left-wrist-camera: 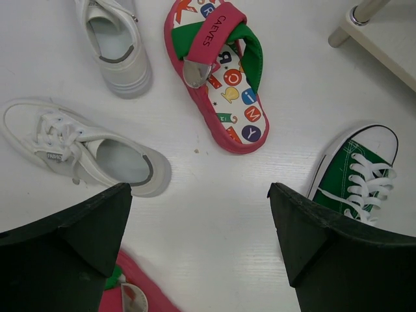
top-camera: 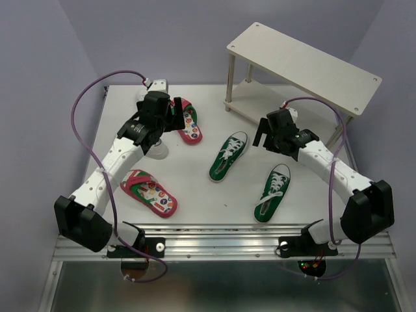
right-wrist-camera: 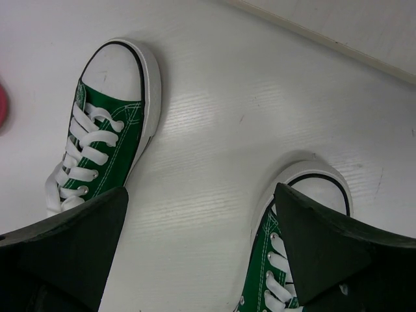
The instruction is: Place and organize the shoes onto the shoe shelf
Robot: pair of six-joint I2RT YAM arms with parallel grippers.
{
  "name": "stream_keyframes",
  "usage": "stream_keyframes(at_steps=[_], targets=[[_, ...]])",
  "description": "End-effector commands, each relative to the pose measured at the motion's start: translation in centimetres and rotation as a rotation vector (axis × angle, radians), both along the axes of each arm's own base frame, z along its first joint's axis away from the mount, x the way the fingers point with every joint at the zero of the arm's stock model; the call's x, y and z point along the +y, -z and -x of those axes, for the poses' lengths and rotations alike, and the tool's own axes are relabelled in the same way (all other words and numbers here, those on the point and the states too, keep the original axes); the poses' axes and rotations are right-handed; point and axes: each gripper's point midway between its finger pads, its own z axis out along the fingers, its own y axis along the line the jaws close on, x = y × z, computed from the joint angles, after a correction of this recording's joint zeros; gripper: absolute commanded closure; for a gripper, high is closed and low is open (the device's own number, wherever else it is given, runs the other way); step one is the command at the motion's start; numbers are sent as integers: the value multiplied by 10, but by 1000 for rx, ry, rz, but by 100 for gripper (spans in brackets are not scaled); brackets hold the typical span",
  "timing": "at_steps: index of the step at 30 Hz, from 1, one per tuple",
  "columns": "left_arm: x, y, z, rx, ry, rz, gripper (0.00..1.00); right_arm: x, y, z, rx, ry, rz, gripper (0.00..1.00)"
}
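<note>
The robot's right gripper should move its open fingers back and down onto the near green sneaker's tongue (top-camera: 275,186) (right-wrist-camera: 279,287), which is below it and back toward the robot's base.
The beige two-tier shoe shelf (top-camera: 305,65) stands at the back right with both boards bare. Two green sneakers (top-camera: 228,156) (top-camera: 273,192) lie on the table in front of it. One red-pink flip-flop (top-camera: 189,123) lies by my left gripper (top-camera: 173,109), the other (top-camera: 149,192) nearer the front left. In the left wrist view two white sneakers (left-wrist-camera: 117,45) (left-wrist-camera: 84,149) lie left of the flip-flop (left-wrist-camera: 224,78); my left arm mostly hides them from above. Left gripper (left-wrist-camera: 198,195) is open over bare table. Right gripper (right-wrist-camera: 200,192) hangs open above the gap between the green sneakers (right-wrist-camera: 107,130) (right-wrist-camera: 318,188).
A shelf post (left-wrist-camera: 354,19) stands at the upper right of the left wrist view. The table's (top-camera: 214,208) front edge meets a metal rail with both arm bases. Purple cables loop off each arm.
</note>
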Motion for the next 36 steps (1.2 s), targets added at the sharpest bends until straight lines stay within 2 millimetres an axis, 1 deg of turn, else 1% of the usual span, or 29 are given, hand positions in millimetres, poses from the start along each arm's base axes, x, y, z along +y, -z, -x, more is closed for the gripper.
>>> stream_keyframes(at_steps=[1, 4, 7, 8, 10, 11, 13, 14, 16, 17, 18, 19, 20, 22, 25, 26, 28, 32, 34, 35, 36], targets=[[2, -38, -5, -105, -14, 19, 1, -11, -16, -1, -62, 52, 14, 0], [-1, -37, -8, -101, 0, 23, 1, -18, -17, 3, -61, 87, 25, 0], [-6, -35, -11, -90, 16, 20, 1, -29, -17, 11, -50, 157, 41, 0], [-7, -33, -12, -84, 21, 19, 1, -35, -15, 16, -30, 179, 61, 0], [-7, -32, -13, -80, 24, 17, 1, -40, -13, 25, -6, 216, 59, 0], [-8, -32, -13, -78, 25, 18, 1, -46, -7, 37, 39, 235, 78, 0], [-9, -30, -14, -75, 33, 15, 1, -51, -5, 51, 74, 285, 58, 0], [-9, -30, -14, -73, 36, 13, 1, -54, 3, 66, 126, 289, 65, 0], [-10, -29, -15, -66, 41, 10, 1, -57, 5, 80, 145, 307, 40, 0], [-11, -30, -15, -67, 42, 12, 1, -59, 5, 94, 155, 308, 24, 0], [-11, -30, -15, -67, 42, 12, 1, -59, 2, 98, 152, 312, 6, 0], [-12, -30, -16, -67, 42, 16, 1, -61, 4, 105, 163, 325, -7, 0], [-12, -30, -16, -68, 41, 21, 1, -59, 3, 113, 174, 320, -34, 0], [-14, -28, -17, -63, 45, 24, 1, -55, 8, 121, 202, 318, -63, 0], [-18, -23, -19, -52, 52, 34, 1, -39, 19, 130, 266, 272, -132, 0], [-18, -21, -20, -48, 51, 36, 1, -29, 27, 134, 288, 239, -159, 0], [-21, -16, -21, -35, 50, 43, 1, -23, 34, 136, 301, 209, -166, 0], [-23, -14, -22, -27, 47, 55, 1, -25, 60, 146, 367, 213, -137, 0], [-24, -14, -23, -27, 42, 60, 1, -20, 66, 145, 370, 191, -157, 5], [-23, -14, -23, -28, 42, 61, 1, -21, 69, 147, 379, 189, -150, 5], [-24, -13, -23, -25, 41, 62, 1, -18, 74, 145, 374, 169, -158, 13]])
